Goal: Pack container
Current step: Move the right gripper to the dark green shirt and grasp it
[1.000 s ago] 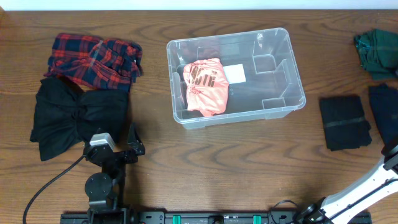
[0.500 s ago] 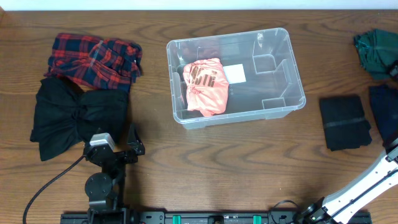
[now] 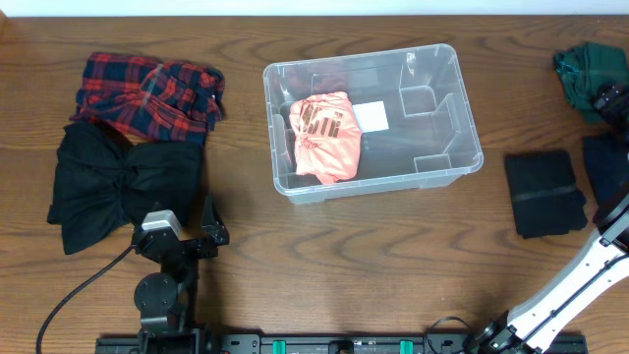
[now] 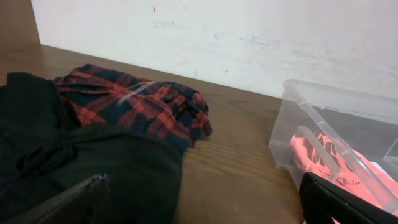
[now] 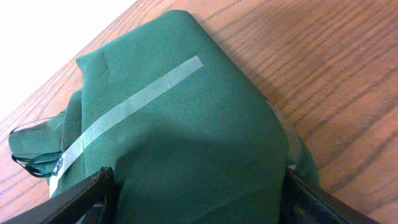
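I need to keep my right gripper low over the near part of the green cloth bundle next and close its fingers.
The clear container (image 3: 470, 118) sits at the middle of the table with a pink shirt (image 3: 324, 136) and a white label (image 3: 371, 116) on its base. The left wrist view shows its near wall (image 4: 292, 124) and the pink shirt (image 4: 336, 168). At the far right a green cloth bundle (image 3: 578, 71) with a strip of clear tape lies on the wood. My right gripper (image 3: 611, 98) is down over it. In the right wrist view the jaws stand wide on either side of the green bundle (image 5: 174, 106), right gripper (image 5: 196, 193) touching its sides. My left gripper (image 3: 187, 234) rests open near the front left, left gripper (image 4: 205, 205) holding nothing.
A red plaid bundle (image 3: 147, 93) and a black bundle (image 3: 123, 182) lie at the left; both show in the left wrist view, plaid (image 4: 137, 106) behind black (image 4: 74, 168). A folded black cloth (image 3: 543, 192) and a dark navy piece (image 3: 609, 162) lie at the right.
My right arm has swung from the front right edge up toward the back, bringing its gripper onto the green bundle. The left arm has not moved.
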